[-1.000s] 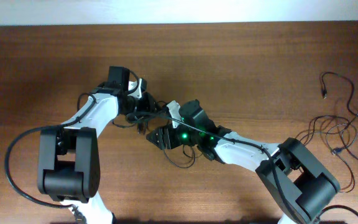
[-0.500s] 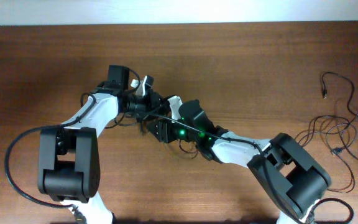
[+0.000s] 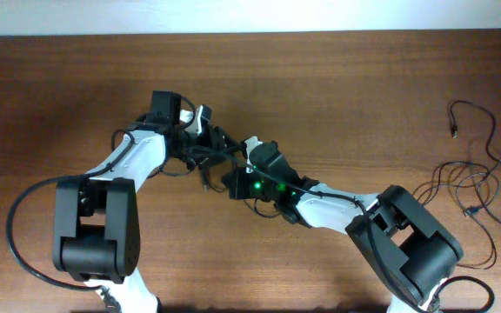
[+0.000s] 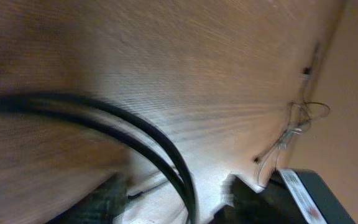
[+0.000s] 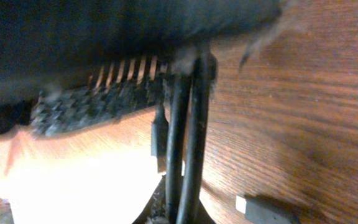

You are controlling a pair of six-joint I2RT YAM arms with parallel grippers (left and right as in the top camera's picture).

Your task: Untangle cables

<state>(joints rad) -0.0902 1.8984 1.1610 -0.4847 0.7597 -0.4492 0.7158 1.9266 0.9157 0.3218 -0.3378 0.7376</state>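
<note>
My left gripper is open and leaves the strands loose. So my right gripper will carry them to the right in the overhead view and let go of them beside the spread of loose cables.
The cables [image 3: 209, 162] form a small dark tangle at mid-table, between my two grippers. In the overhead view my left gripper [image 3: 205, 146] sits over the tangle's upper end. The left wrist view shows its fingers [image 4: 107, 198] apart, with two black strands [image 4: 166, 158] running loose between them, so my left gripper [image 4: 178, 201] is open. My right gripper [image 3: 236, 181] is at the tangle's lower right. In the right wrist view my right gripper [image 5: 184, 214] is shut on two parallel black strands [image 5: 188, 124]. A small plug end [image 5: 263, 210] lies on the wood beside them.
A second spread of thin loose cables [image 3: 477, 178] lies at the table's far right edge, and it also shows faintly as distant wires [image 4: 291, 124] in the left wrist view. Both arms cross the middle of the wooden table [image 3: 346, 87]. The left arm's thick base cable [image 3: 16, 226] loops at the left.
My right gripper has shut on two strands and shifted slightly up and right. My left gripper has opened and the strands now lie loose between its fingers.
</note>
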